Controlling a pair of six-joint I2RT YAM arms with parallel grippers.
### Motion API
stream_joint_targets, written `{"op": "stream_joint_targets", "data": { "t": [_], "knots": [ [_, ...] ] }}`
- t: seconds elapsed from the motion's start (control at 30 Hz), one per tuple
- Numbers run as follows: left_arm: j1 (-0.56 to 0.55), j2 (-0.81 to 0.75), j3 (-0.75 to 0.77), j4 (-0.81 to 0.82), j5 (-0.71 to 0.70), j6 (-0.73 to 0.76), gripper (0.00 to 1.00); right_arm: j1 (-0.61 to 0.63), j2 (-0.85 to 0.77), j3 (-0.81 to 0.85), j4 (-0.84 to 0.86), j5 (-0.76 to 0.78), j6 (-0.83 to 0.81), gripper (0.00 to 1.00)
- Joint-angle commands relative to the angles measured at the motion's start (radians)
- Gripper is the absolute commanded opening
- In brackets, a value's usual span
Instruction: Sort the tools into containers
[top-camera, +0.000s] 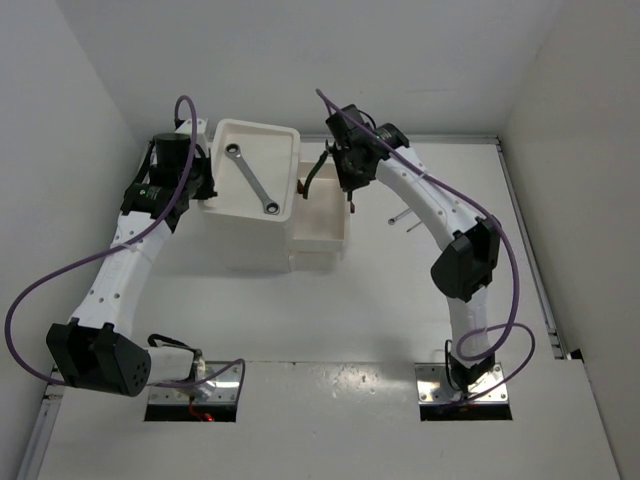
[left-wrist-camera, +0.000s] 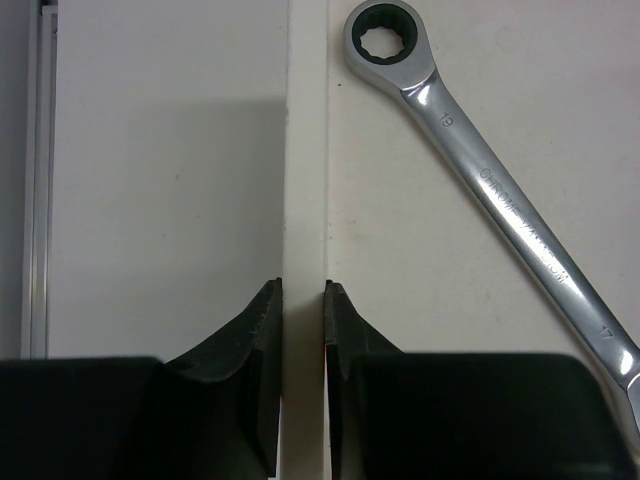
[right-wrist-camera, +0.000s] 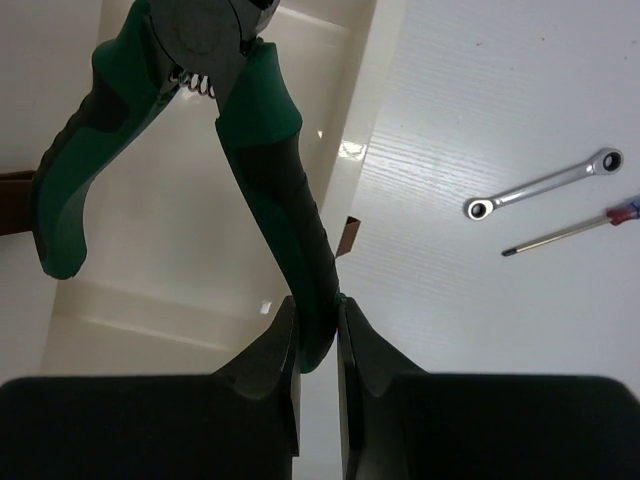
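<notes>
My right gripper lowers to its left in the top view and releases the pliers next, since the bottom of the empty drawer lies below it and that way.
The white drawer unit (top-camera: 245, 235) has a rimmed tray top holding a long silver wrench (top-camera: 252, 180), which also shows in the left wrist view (left-wrist-camera: 480, 170). My left gripper (left-wrist-camera: 303, 285) is shut on the tray's left rim (left-wrist-camera: 305, 150), one finger on each side; it also shows in the top view (top-camera: 205, 195). One drawer (top-camera: 322, 232) is pulled out to the right. My right gripper (right-wrist-camera: 317, 300) is shut on one handle of the green-handled pliers (right-wrist-camera: 265, 130) and holds them above that drawer (right-wrist-camera: 180, 270); the top view also shows the gripper (top-camera: 335, 175). Yellow-handled pliers are out of view.
A small silver wrench (right-wrist-camera: 545, 185) and a thin screwdriver (right-wrist-camera: 570, 232) lie on the table right of the open drawer; in the top view the wrench (top-camera: 399, 217) sits beside my right arm. A brown drawer handle (right-wrist-camera: 348, 235) shows at the drawer's edge. White walls enclose the table.
</notes>
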Motion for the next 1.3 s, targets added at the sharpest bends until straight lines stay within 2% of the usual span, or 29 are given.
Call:
{"op": "stream_joint_targets", "data": {
  "t": [0.0, 0.7, 1.27],
  "knots": [
    [0.001, 0.006, 0.026, 0.015, -0.046, -0.019, 0.0, 0.021, 0.008, 0.066, 0.062, 0.032, 0.023, 0.0],
    [0.001, 0.006, 0.007, 0.034, -0.035, -0.037, 0.0, 0.103, 0.18, 0.121, 0.099, 0.087, -0.007, 0.0],
    [0.001, 0.006, -0.002, 0.052, -0.035, -0.037, 0.0, 0.112, 0.207, -0.001, 0.099, 0.064, -0.025, 0.0]
  ]
}}
